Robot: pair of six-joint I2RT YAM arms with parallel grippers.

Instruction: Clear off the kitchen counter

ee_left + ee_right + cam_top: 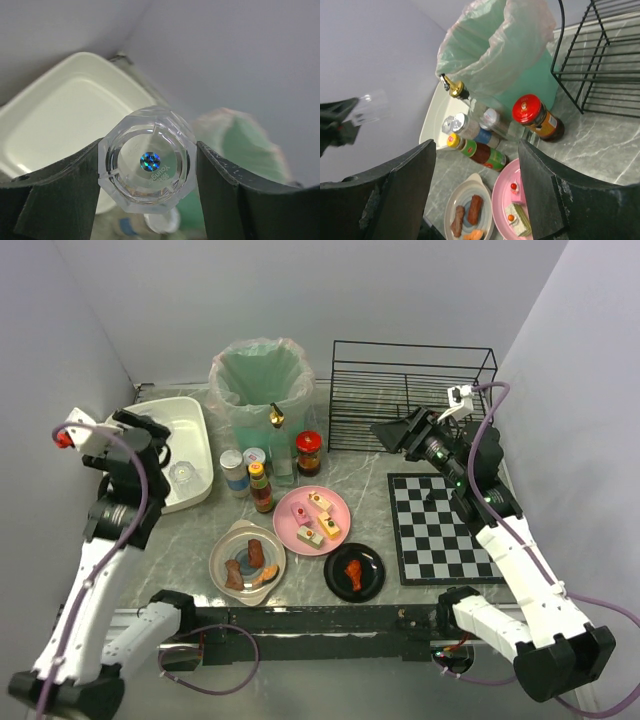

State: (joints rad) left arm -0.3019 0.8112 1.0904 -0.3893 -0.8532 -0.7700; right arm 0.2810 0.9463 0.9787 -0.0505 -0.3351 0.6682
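Note:
I should tip my left gripper downward first and then lower its glass into the tub's near end (184, 492), so that it gets beside the glass in the white tub.
The kitchen counter (370, 485) is grey marble with white veins. On it stand a pink plate (296, 510) of cake pieces, a beige dish (222, 553) with sausages and a black plate (372, 585) with a drumstick. My left gripper (172, 466) is shut on a clear faceted glass (150, 150), held above the white tub (190, 425). Both black fingers (65, 195) press its sides. My right gripper (393, 432) hangs open and empty above the counter, in front of the wire rack (410, 385).
Behind the plates are a red-lidded jar (309, 452), a yellow-capped sauce bottle (261, 488), two shakers (233, 472) and a gold-spouted bottle (279, 445). A green lined bin (262, 380) stands at the back. A checkered mat (445, 530) lies at the right.

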